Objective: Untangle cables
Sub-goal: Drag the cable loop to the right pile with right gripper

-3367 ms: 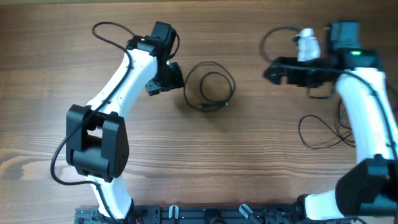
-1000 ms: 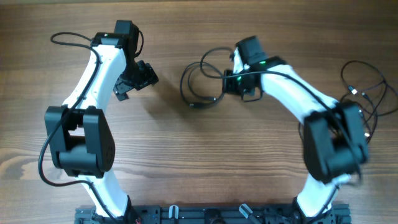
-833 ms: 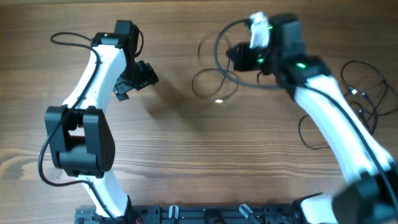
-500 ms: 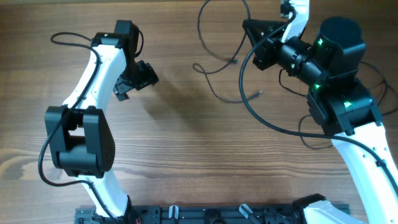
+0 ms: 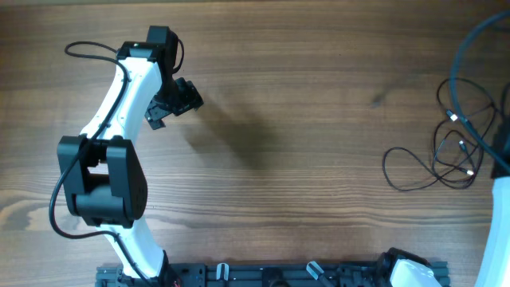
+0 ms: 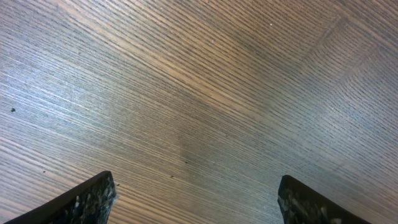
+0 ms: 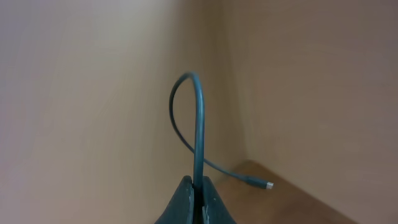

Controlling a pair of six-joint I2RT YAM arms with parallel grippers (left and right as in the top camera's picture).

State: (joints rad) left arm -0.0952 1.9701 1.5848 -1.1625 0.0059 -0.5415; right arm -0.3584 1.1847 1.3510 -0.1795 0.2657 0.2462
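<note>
The tip of the held cable hangs free, so my right gripper will next tilt down and lower over the loose loops' far part [image 5: 483, 99] to let go of the cable.
Several thin black cables [image 5: 443, 155] lie in loose loops at the table's right edge, their small silvery tips showing. In the right wrist view, my right gripper [image 7: 200, 186] is shut on one dark cable [image 7: 198, 118]. That cable arcs up from the fingers and drops to a silvery connector tip [image 7: 268, 185]. Overhead, the right gripper itself is out of frame, and a blurred dark cord [image 5: 463, 49] curves along the top right. My left gripper [image 5: 185, 99] hovers open at the upper left, with only bare wood between its fingertips [image 6: 93, 198].
The left arm [image 5: 127, 88] bends across the left side of the wooden table [image 5: 303, 143], its own thick black lead [image 5: 88, 48] looping beside it. A white part of the right arm [image 5: 500, 231] shows at the right edge. A black rail [image 5: 263, 275] runs along the front.
My right gripper has lifted a cable from the coil at the table's middle and swung it up and right, out of the overhead view. The middle now holds no cable. The left arm has shifted a little to the left.
</note>
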